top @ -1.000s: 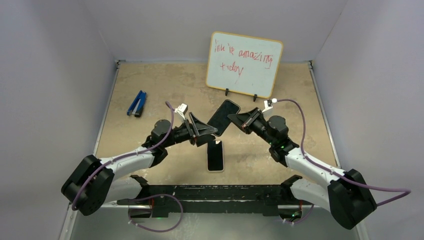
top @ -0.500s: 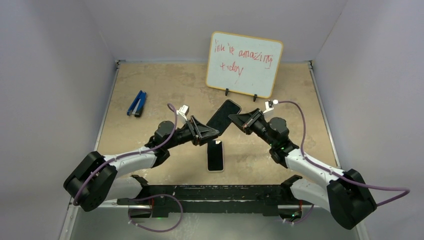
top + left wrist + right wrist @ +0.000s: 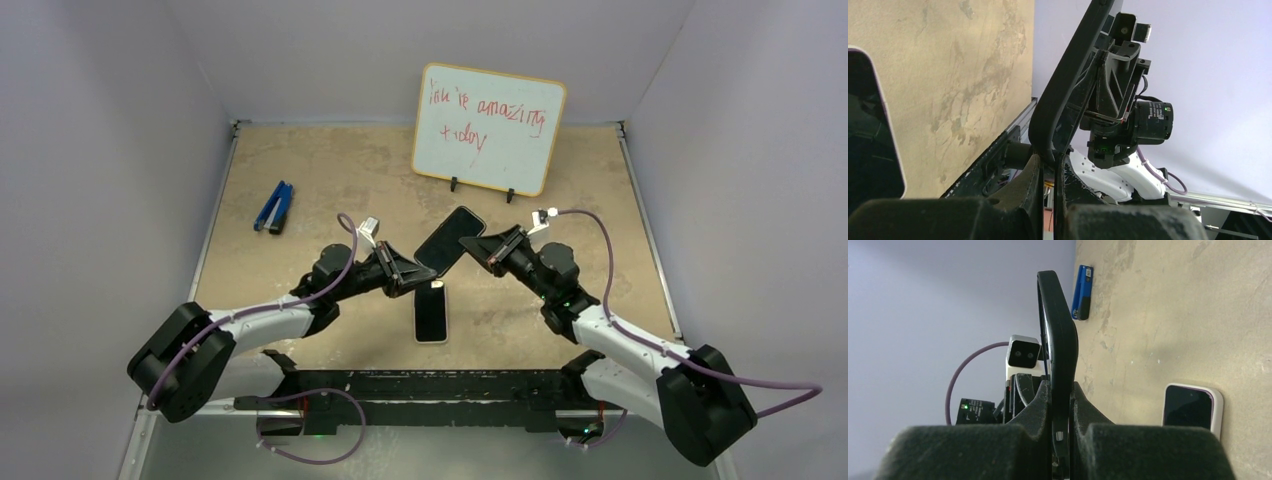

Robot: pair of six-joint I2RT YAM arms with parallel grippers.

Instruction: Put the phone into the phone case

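Observation:
The right gripper next needs to bring the cased phone down and back to the tabletop to the pale-rimmed phone's right point(image 3: 480, 312) point(image 3: 1252, 452) in the top view, which is bare, and let go of the cased phone there.
The phone in its black case point(image 3: 448, 240) hangs tilted above the table, held between both arms. My left gripper point(image 3: 412, 268) is shut on its lower near corner; in the left wrist view the case's edge point(image 3: 1068, 85) rises out of the left gripper point(image 3: 1049, 159). My right gripper point(image 3: 472, 243) is shut on the case's right side, its fingers pinching the cased phone across its thickness point(image 3: 1061, 390). Another phone point(image 3: 431, 311), dark screen up with a pale rim, lies flat on the table just below the black case. It also shows in the wrist views as the pale-rimmed phone point(image 3: 868, 130).
A whiteboard point(image 3: 488, 128) with red writing stands at the back of the table behind the case. A blue tool point(image 3: 274, 207) lies at the far left, seen also as the blue tool point(image 3: 1083, 292). Side rails and walls border the tan table point(image 3: 330, 170).
My left gripper has closed onto the case's lower corner. The case and my right gripper have shifted slightly to the right and down. The pale-rimmed phone has not moved.

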